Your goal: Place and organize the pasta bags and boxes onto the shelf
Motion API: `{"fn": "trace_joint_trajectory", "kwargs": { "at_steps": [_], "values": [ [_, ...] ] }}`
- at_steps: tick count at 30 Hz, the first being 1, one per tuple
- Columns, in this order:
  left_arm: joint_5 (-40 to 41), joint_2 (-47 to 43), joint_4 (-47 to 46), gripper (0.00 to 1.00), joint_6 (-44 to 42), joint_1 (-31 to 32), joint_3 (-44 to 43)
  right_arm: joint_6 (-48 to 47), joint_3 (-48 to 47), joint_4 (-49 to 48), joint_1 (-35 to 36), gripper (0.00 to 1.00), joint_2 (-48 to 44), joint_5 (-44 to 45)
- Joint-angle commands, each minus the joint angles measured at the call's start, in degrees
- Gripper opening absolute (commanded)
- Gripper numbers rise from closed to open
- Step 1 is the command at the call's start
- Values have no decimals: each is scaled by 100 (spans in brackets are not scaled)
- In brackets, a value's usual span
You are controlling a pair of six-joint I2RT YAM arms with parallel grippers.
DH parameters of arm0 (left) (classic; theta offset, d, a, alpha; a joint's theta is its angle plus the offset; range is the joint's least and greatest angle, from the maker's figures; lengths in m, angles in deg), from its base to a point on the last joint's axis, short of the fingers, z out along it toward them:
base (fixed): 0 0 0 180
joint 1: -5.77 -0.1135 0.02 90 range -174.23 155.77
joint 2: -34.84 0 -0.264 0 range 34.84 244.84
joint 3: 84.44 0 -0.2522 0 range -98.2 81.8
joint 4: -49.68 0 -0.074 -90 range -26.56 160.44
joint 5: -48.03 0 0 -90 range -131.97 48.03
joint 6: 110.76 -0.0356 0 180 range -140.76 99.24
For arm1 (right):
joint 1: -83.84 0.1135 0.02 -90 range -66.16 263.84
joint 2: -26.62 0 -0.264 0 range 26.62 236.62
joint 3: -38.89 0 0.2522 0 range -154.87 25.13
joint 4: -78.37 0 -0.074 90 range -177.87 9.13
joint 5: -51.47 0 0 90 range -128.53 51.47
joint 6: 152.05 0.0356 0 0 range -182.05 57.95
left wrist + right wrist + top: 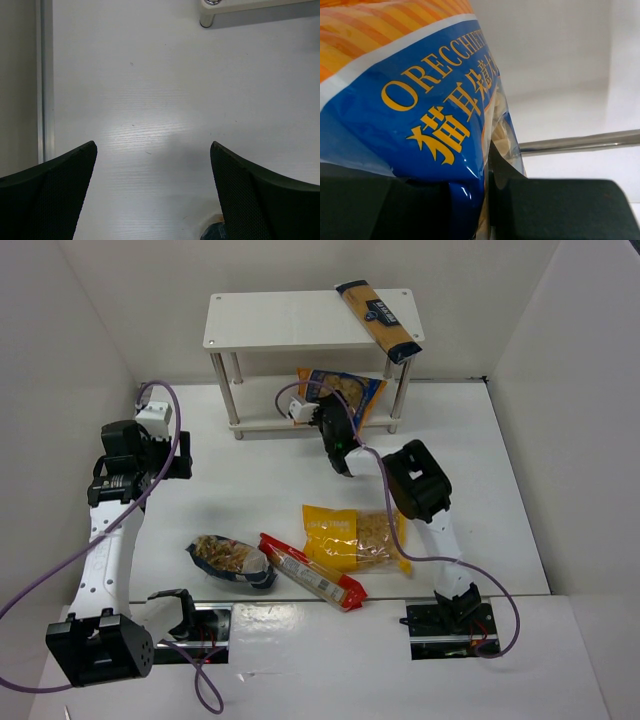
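I will next use my right gripper to move the blue-and-orange bag in the shelf's lower level [348, 402] slightly toward the shelf's post beneath the tan-and-navy packet [378, 320], then open it.
The white two-tier shelf [275, 322] stands at the back of the table. The long tan-and-navy packet [378, 320] lies on its top board, overhanging the front edge near the right end. My right gripper [318, 412] is shut on the blue-and-orange bag [347, 393] and holds it in the lower tier; the bag [420, 100] fills the right wrist view. The yellow bag with a clear window [352, 538], the long red packet [312, 573] and the dark-blue clear bag [231, 561] lie on the table near the front. My left gripper [170, 455] is open and empty over bare table [155, 150] at the left.
White walls enclose the table on the left, back and right. A shelf foot [207, 20] shows at the top of the left wrist view. A purple cable [160, 475] hangs along the left arm, and another runs by the right arm's base.
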Motion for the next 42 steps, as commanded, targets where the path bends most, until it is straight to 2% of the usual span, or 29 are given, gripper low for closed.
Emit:
{"fn": "trace_joint_trajectory", "kwargs": {
  "at_steps": [1,9,12,15,20,23,29,42],
  "values": [
    [26,9,-163,100,-50,-79,17,-206,-498,-1221,-146,0,-4,-184],
    [79,61,-163,100,-50,-79,17,-557,-894,-1292,-401,1,409,-351],
    [79,61,-163,100,-50,-79,17,-611,-1061,-1292,-462,6,567,-412],
    [79,61,-163,100,-50,-79,17,-663,-1254,-1292,-516,21,699,-412],
    [79,61,-163,100,-50,-79,17,-663,-1255,-1230,-516,62,700,-412],
    [79,61,-163,100,-50,-79,17,-663,-1106,-1362,-516,73,630,-412],
    [79,61,-163,100,-50,-79,17,-611,-448,-1362,-454,81,155,-360],
    [-79,-97,-163,100,-50,-79,17,-233,924,-1362,125,85,-1048,-106]
  ]
}}
